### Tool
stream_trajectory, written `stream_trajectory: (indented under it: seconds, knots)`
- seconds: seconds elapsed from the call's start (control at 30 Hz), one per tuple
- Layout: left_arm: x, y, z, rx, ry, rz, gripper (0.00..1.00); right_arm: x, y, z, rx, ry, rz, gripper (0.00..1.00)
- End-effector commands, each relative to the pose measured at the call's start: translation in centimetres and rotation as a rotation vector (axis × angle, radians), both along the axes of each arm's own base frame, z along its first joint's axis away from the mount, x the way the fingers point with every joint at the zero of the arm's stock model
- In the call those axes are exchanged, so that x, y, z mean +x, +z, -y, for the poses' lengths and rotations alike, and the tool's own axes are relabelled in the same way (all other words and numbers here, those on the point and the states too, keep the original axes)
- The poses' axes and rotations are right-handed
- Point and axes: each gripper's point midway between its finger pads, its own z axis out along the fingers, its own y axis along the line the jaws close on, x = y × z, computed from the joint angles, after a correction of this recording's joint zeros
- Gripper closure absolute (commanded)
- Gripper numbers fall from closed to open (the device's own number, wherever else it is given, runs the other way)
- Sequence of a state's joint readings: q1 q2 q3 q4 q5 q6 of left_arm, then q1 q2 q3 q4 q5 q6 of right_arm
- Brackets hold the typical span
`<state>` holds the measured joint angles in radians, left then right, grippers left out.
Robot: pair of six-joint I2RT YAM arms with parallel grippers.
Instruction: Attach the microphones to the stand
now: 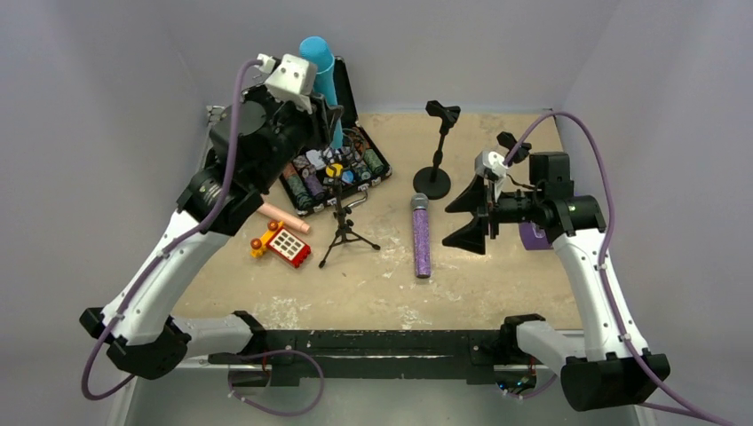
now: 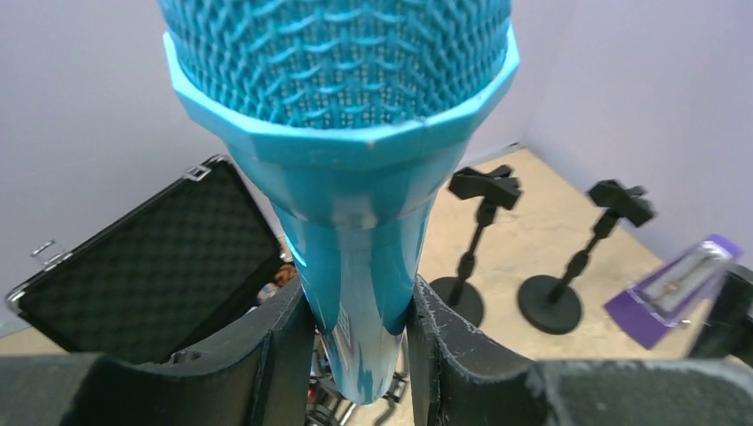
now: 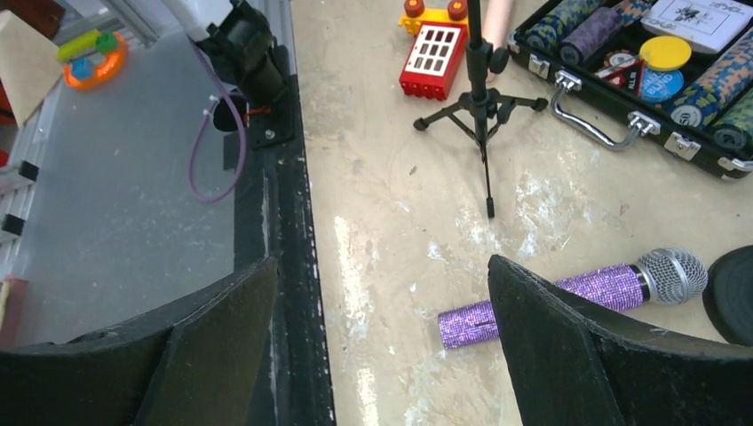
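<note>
The blue microphone (image 1: pixel 318 60) is upright above the empty tripod stand, so my left gripper should next move it to the right in the top view and down into the stand's top.
My left gripper (image 1: pixel 330 120) is shut on the bright blue microphone (image 1: pixel 318 60) and holds it upright, head up, high above the open case; in the left wrist view my gripper (image 2: pixel 360 330) clamps the lower handle of the blue microphone (image 2: pixel 355 177). The glittery purple microphone (image 1: pixel 421 236) lies flat on the table, also in the right wrist view (image 3: pixel 577 293). The peach-pink microphone (image 1: pixel 286 217) lies partly hidden under my left arm. A tripod stand (image 1: pixel 343 222) and two round-base stands (image 1: pixel 435 155) (image 2: pixel 577 257) are unoccupied. My right gripper (image 1: pixel 463 220) is open and empty, right of the purple microphone (image 3: pixel 382 342).
An open black case (image 1: pixel 342 169) of poker chips stands at the back left, with its foam lid (image 2: pixel 151 257) raised. A red toy block (image 1: pixel 289 245) lies near the tripod. The black front rail (image 3: pixel 289 231) borders the table's near edge.
</note>
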<state>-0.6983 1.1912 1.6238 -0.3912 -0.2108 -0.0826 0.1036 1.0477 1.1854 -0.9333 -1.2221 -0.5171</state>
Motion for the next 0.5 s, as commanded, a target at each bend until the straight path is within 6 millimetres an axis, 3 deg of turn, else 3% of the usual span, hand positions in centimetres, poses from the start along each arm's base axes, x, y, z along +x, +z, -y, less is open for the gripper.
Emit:
stream_trajectory:
  seconds: [0.0,0.3,0.47]
  knots:
    - [2.5,0.6,-0.7,0.043,0.053,0.030,1.00,-0.7,-1.9,0.1,-0.007,0.053,0.093,0.08]
    - [4.9,-1.2,0.2,0.027,0.038,-0.014,1.00,-1.0,-4.7,0.0,0.005,0.056,0.082,0.07]
    - [5.8,-3.7,0.4,0.032,0.041,-0.054,1.00,-0.9,-5.6,0.0,-0.002,0.056,0.061,0.07]
